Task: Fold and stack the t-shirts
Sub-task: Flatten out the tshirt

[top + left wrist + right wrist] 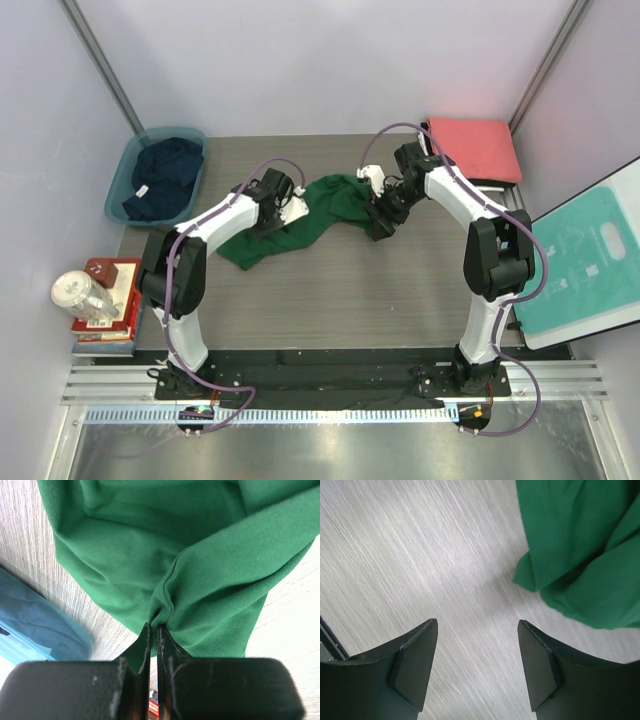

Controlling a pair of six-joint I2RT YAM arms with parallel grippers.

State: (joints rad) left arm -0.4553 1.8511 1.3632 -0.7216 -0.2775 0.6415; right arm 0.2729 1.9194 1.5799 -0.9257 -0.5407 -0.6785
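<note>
My right gripper will next lower its open fingers toward the right in its wrist view, around the shirt's pointed corner (527, 576), which lies that way below the gripper.
A dark green t-shirt (322, 222) lies crumpled across the middle of the table. My left gripper (268, 216) is at the shirt's left part, shut on a pinched fold of the green fabric (200, 555), which bunches right at the fingertips (154, 628). My right gripper (383, 226) hovers at the shirt's right end, open. In the right wrist view nothing lies between its fingers (477, 625), only bare table, and the green shirt's edge (580, 555) sits beyond the right finger. A navy t-shirt (165, 175) lies in the tub. A folded coral-red t-shirt (475, 148) rests at the back right.
The teal plastic tub (122, 182) stands at the back left and shows as a blur (35, 625) in the left wrist view. A teal-and-white board (585, 265) leans at the right. Books and a clear jar (95, 298) sit off the table's left edge.
</note>
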